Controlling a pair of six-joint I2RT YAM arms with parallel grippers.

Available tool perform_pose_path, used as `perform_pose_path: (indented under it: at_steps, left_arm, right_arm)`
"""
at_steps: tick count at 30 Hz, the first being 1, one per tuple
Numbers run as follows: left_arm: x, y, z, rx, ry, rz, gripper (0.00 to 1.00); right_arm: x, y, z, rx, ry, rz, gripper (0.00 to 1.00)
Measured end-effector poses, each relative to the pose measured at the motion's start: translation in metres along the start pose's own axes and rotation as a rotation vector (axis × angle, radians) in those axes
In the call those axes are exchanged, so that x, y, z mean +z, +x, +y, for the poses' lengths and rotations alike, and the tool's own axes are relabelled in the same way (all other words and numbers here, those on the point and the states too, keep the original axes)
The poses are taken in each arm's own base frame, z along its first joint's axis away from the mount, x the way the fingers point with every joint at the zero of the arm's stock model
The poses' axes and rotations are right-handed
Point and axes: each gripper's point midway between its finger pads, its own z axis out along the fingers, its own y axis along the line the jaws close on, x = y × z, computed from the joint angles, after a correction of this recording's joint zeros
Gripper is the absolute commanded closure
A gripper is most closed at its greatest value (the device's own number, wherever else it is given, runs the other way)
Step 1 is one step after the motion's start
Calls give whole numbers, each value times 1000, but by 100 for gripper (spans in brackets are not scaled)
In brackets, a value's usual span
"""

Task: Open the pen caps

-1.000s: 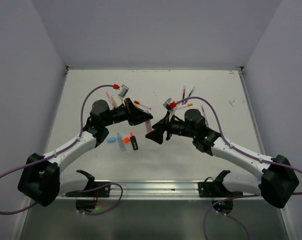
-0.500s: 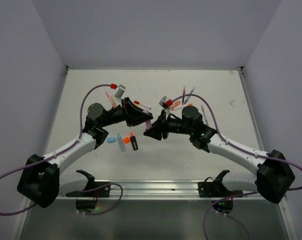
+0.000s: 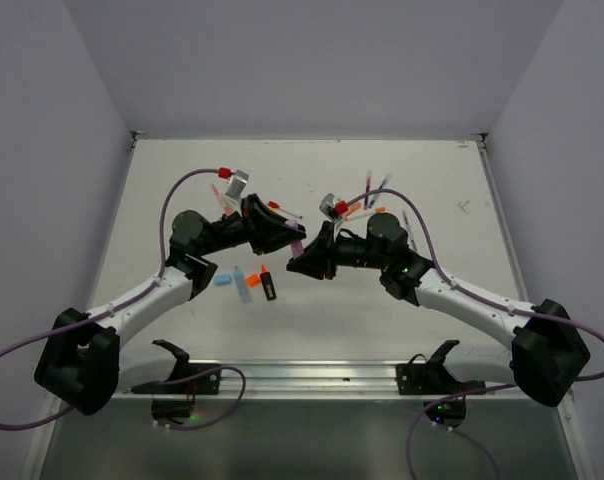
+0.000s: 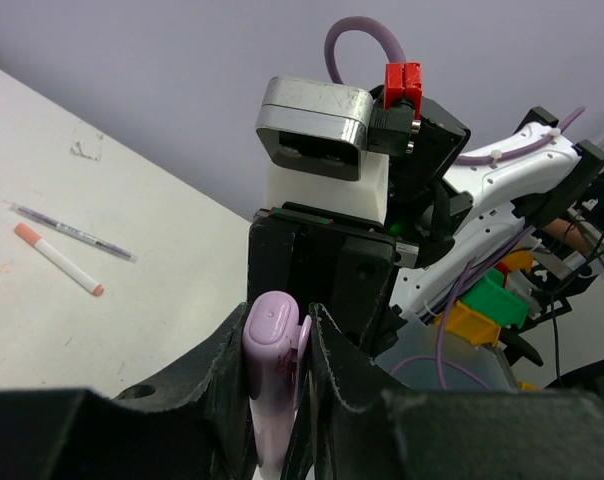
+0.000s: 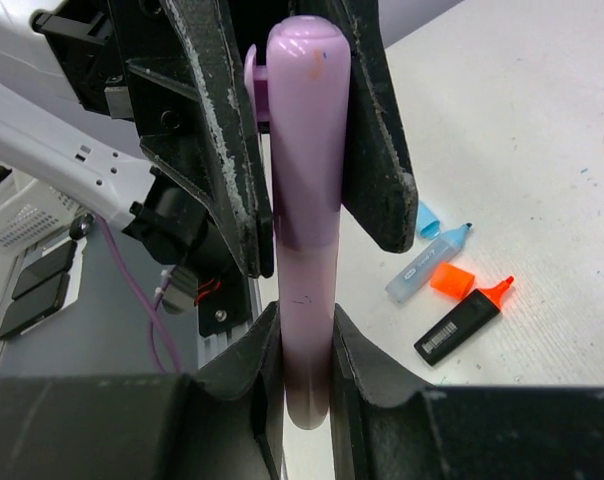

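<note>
My right gripper pulls the lilac pen's body (image 5: 307, 250) off the clamped cap next, then lowers and releases it beside the black highlighter, as bare tabletop by that highlighter lies below.
A lilac pen (image 3: 298, 247) hangs in the air between my two grippers, above the middle of the table. My left gripper (image 4: 285, 325) is shut on its cap end, where the lilac cap (image 4: 272, 335) with its clip shows between the fingers. From the opposite side, my right gripper (image 5: 307, 325) is shut on the pen's barrel (image 5: 307, 250). In the right wrist view the left gripper's fingers (image 5: 217, 130) clamp the top of the same pen. Seen from the top camera, the left gripper (image 3: 288, 238) and right gripper (image 3: 306, 260) nearly touch.
On the table below lie a light blue highlighter (image 5: 427, 265) with its loose blue cap (image 5: 427, 217), an orange cap (image 5: 450, 279) and a black highlighter with an orange tip (image 5: 462, 322). Several thin pens (image 3: 368, 198) lie at the back, two more (image 4: 67, 245) to the right.
My right gripper moved left up to the left gripper and shut on the lilac pen's barrel. The left gripper kept its hold on the cap end.
</note>
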Motion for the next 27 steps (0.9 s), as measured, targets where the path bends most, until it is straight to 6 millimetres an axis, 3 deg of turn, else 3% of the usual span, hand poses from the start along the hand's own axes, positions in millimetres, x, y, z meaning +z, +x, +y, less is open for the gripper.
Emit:
perform_pose_path:
  at_steps: [21, 22, 24, 27]
  left_arm:
    - [12, -6, 6, 39, 10, 0, 100]
    - [15, -21, 8, 69, -10, -49, 100]
    - [17, -56, 3, 146, -31, -156, 100]
    - [13, -101, -20, 267, -23, -296, 100]
  right_arm:
    - [-4, 8, -8, -47, -17, -50, 100]
    - [-5, 20, -8, -25, -26, -16, 100]
    - [-9, 67, -8, 62, -35, 111, 100]
    - [-22, 126, -9, 192, -23, 278, 100]
